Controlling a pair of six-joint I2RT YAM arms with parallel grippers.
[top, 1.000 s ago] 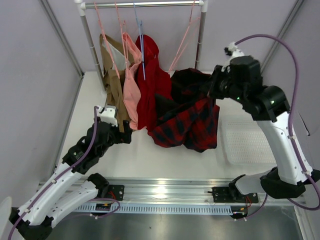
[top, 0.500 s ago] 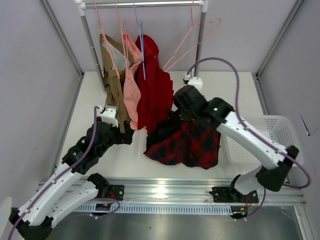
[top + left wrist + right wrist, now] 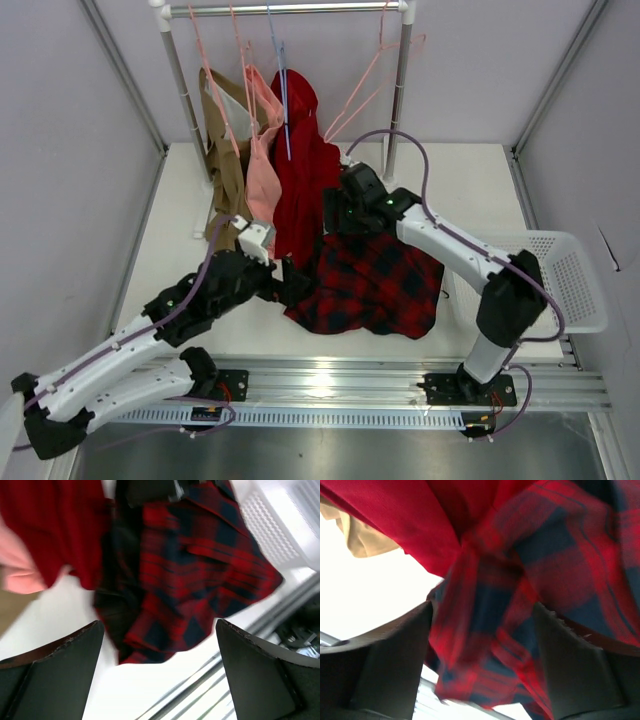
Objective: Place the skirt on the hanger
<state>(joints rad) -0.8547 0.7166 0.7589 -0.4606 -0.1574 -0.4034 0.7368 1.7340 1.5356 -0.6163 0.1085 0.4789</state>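
The skirt's near edge lies uncovered on the white table, so it is the target as my left gripper next moves across toward the basket side, then lowers.
The red-and-black plaid skirt (image 3: pixel 375 285) lies crumpled on the white table, its dark lining (image 3: pixel 112 600) showing at its left side. The pale-pink hanger (image 3: pixel 367 85) hangs empty from the right end of the rail. My right gripper (image 3: pixel 335 215) sits over the skirt's upper left corner; its jaws stand wide open, and plaid fabric (image 3: pixel 520 605) fills the view between them (image 3: pixel 482 650). At the skirt's left edge is my left gripper (image 3: pixel 295 283), open, with nothing between the fingers (image 3: pixel 160 670); the skirt's hem (image 3: pixel 150 645) lies just ahead of them.
On the rail (image 3: pixel 290 8) hang a tan garment (image 3: pixel 222 140), a pink garment (image 3: pixel 262 160) and a plain red one (image 3: pixel 305 160), with a blue hanger (image 3: pixel 285 95) among them. A white basket (image 3: pixel 575 285) stands at the right. A metal rail (image 3: pixel 330 380) runs along the near edge.
My right gripper swung left and down with the skirt, then opened, and the skirt now rests on the table. My left arm has reached right to the skirt's left edge.
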